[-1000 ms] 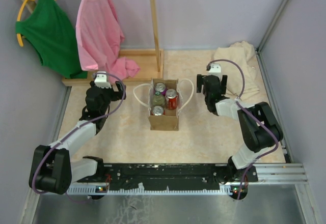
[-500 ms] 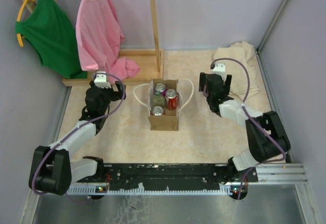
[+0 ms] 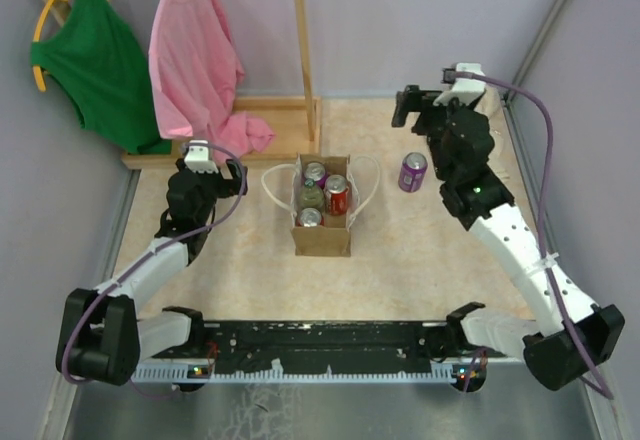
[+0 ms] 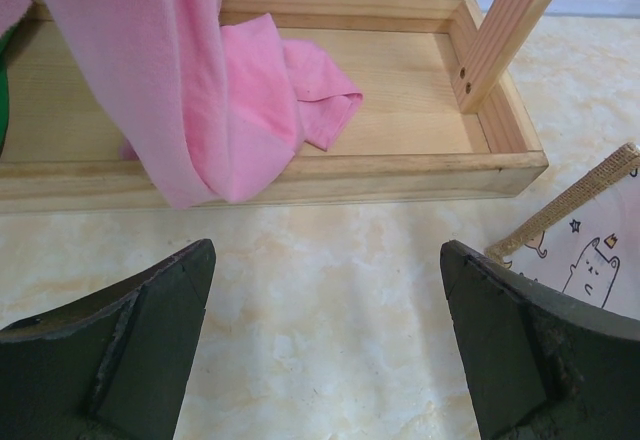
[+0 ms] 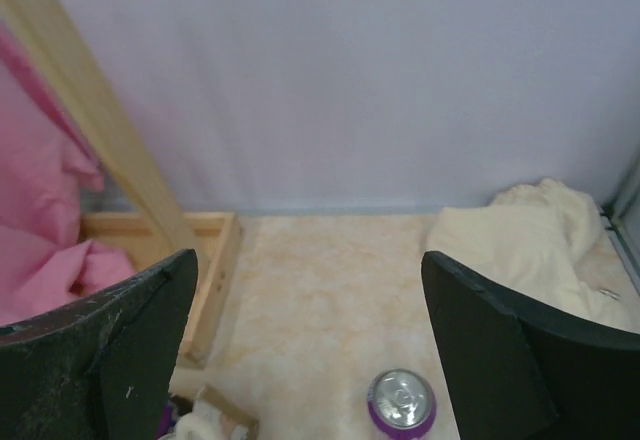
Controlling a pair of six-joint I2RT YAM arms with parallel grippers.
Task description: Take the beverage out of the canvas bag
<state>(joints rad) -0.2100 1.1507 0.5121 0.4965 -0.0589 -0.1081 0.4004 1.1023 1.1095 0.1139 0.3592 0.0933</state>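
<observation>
I need to swing my right gripper over the bag's near can (image 3: 310,217) next, which stands below and to the left in the top view. Then I need to tilt it down and lower it around the can's lid.
The tan canvas bag (image 3: 322,228) stands upright at the table's middle with white rope handles. It holds a red can (image 3: 337,196), a green bottle (image 3: 312,198) and two other cans. A purple can (image 3: 412,172) stands on the table right of the bag; it also shows in the right wrist view (image 5: 402,405). My right gripper (image 3: 415,108) is open and empty, raised above and behind the purple can (image 5: 308,270). My left gripper (image 3: 212,172) is open and empty, left of the bag (image 4: 327,255). The bag's corner (image 4: 590,230) shows at the right of the left wrist view.
A wooden stand base (image 3: 250,130) with an upright post (image 3: 303,40) sits behind the bag. A pink shirt (image 3: 195,60) and a green top (image 3: 95,55) hang at the back left. A pale beige cloth (image 3: 480,110) lies at the back right corner.
My right arm has lifted and swung back to the right, away from the table. The purple can it had covered now stands free on the table. The left arm has not moved.
</observation>
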